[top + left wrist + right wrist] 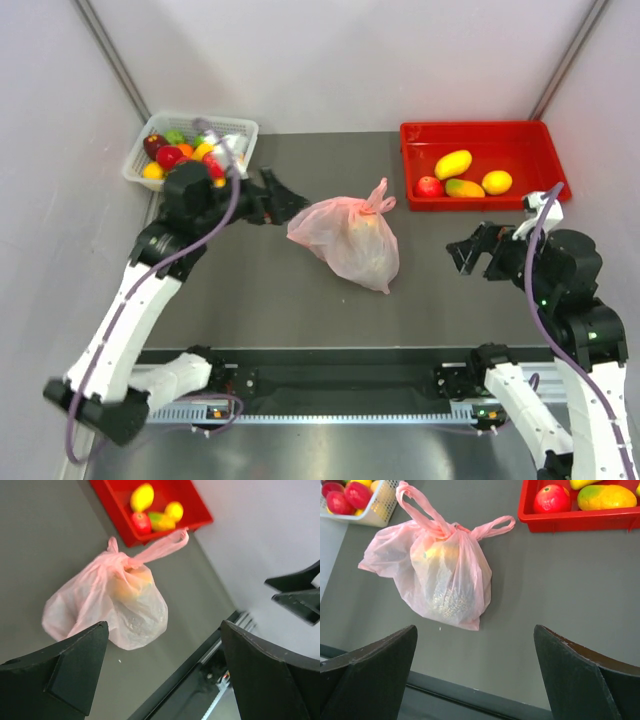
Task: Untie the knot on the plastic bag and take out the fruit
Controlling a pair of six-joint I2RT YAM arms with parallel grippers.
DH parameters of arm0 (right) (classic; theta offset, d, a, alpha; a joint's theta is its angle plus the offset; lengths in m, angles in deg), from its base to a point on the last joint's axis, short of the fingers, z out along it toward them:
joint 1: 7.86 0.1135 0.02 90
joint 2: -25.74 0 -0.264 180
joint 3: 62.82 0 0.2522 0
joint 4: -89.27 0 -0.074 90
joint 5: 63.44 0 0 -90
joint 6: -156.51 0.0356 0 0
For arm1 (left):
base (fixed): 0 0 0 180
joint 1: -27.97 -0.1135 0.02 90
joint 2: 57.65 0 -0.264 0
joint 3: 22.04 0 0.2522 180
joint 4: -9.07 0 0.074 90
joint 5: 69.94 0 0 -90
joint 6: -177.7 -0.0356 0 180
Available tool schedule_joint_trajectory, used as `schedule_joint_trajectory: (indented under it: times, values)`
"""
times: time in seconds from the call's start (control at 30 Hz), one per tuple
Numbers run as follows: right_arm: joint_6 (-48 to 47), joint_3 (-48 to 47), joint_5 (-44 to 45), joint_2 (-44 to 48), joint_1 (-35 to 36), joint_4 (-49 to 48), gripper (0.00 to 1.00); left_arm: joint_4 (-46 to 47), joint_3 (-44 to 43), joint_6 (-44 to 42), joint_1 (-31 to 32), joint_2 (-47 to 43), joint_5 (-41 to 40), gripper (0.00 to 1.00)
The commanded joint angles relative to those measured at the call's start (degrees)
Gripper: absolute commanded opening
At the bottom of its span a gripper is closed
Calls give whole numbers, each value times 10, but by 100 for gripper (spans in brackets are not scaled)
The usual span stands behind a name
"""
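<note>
My left gripper moves to the right in the top view and down onto the folds next, since the bag's plastic gathers into folds beside the knot [373,207].
The pink plastic bag [348,238] lies mid-table with its strap handles tied in a knot [373,207] at its far right end. It also shows in the left wrist view [107,605] and the right wrist view [440,580], where the knot [451,528] sits between two handle loops. The fruit inside shows only as yellow and netted grey-green shapes through the plastic [442,587]. My left gripper [283,199] is open and empty, just left of the bag. My right gripper [466,252] is open and empty, well right of the bag.
A white basket [240,129] of small red, orange and green fruits stands at the back left. A red tray [520,137] with yellow mangoes, a lemon and a red apple stands at the back right. The black rail [340,380] runs along the near edge.
</note>
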Motion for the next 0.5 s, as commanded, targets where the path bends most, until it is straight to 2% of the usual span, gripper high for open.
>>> schedule_joint_trajectory:
  times: [0.0, 0.07, 0.27, 0.37, 0.47]
  values:
    - [-15, 12, -12, -10, 2, -44, 100, -53, -88, -88, 151, 83, -182, 97]
    - [-15, 15, -11, -12, 2, -46, 100, -72, -128, -118, 185, 156, -263, 97]
    - [-29, 30, -1, -2, 3, -43, 100, -68, -236, -179, 214, 296, -378, 97]
    - [-30, 40, 1, -1, 2, -41, 100, -68, -265, -200, 215, 350, -404, 98]
    - [-28, 46, -1, -3, 3, -44, 100, -67, -280, -219, 214, 402, -389, 98]
